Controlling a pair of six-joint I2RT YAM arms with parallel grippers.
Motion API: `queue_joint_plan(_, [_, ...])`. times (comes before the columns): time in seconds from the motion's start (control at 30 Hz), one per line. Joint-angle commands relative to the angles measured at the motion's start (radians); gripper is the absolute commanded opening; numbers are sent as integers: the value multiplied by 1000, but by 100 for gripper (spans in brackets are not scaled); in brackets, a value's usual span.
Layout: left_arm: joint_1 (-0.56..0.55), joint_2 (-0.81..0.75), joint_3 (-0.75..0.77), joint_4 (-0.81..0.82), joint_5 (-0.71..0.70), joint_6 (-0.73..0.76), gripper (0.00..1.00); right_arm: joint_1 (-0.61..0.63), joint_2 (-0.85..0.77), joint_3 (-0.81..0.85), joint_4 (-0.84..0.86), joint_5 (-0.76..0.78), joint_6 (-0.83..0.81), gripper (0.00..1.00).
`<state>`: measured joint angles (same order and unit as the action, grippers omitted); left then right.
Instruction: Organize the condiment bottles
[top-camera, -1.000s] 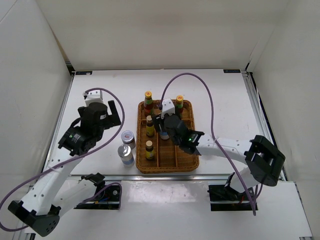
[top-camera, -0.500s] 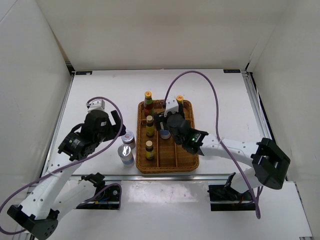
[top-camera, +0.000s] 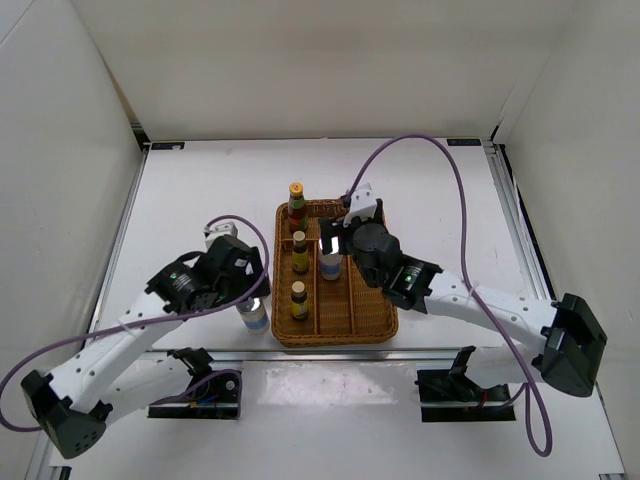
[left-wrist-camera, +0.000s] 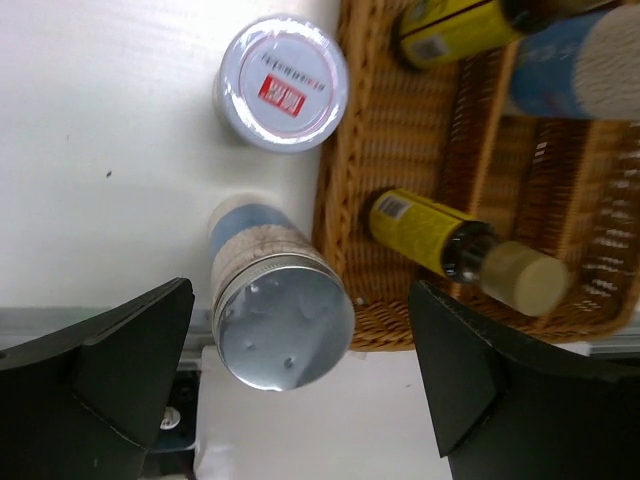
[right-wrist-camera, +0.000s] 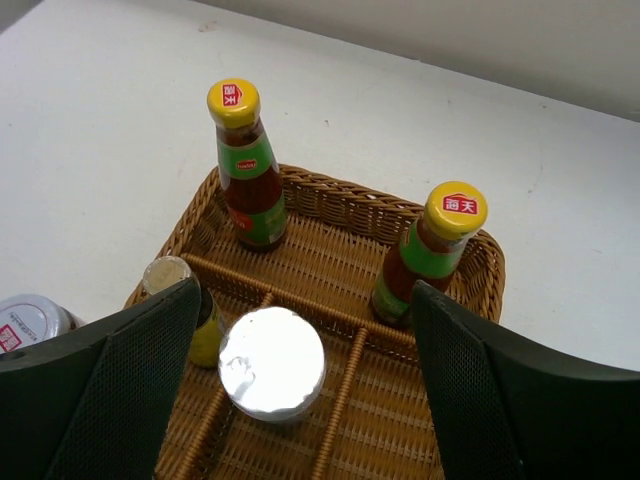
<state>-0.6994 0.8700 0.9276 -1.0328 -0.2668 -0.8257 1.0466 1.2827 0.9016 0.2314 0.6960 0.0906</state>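
Note:
I will lower my left gripper next around the nearer jar's silver lid (top-camera: 250, 307), which is already between its open fingers. Then I will close on the jar beside the tray (top-camera: 380, 320).
The wicker tray (top-camera: 380, 320) holds two tall red-label bottles (right-wrist-camera: 245, 165) (right-wrist-camera: 430, 250), two small brown bottles (top-camera: 300, 250) (top-camera: 298, 298) and one silver-lidded jar (top-camera: 330, 265). My right gripper (top-camera: 335, 245) is open above that jar (right-wrist-camera: 271, 362), with a finger either side and apart from it (right-wrist-camera: 305, 340). Two more silver-lidded jars stand on the table left of the tray. My left gripper (top-camera: 250, 290) is open over them. The nearer jar (left-wrist-camera: 285, 325) sits between its fingers (left-wrist-camera: 300, 330), untouched. The other jar (left-wrist-camera: 283, 83), with a red label on its lid, stands just beyond.
The tray's left rim (left-wrist-camera: 335, 200) is close beside both table jars. The table's near edge (left-wrist-camera: 100, 325) runs just in front of the nearer jar. White walls enclose the table on three sides. The purple cables arch over both arms.
My left arm swung right and down over the two table jars. My right gripper drew back and up from the jar in the tray, which stays standing there.

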Motion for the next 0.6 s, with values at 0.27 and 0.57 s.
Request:
queue_joint_plan(0.27, [-23,115,-4,-65,-49,-89,100,0,-74,31,-81,43,70,89])
queue_joint_plan(0.57, [-41,115,-4,-65,-20,-98,70,0,-115,31,-159,94,100,90])
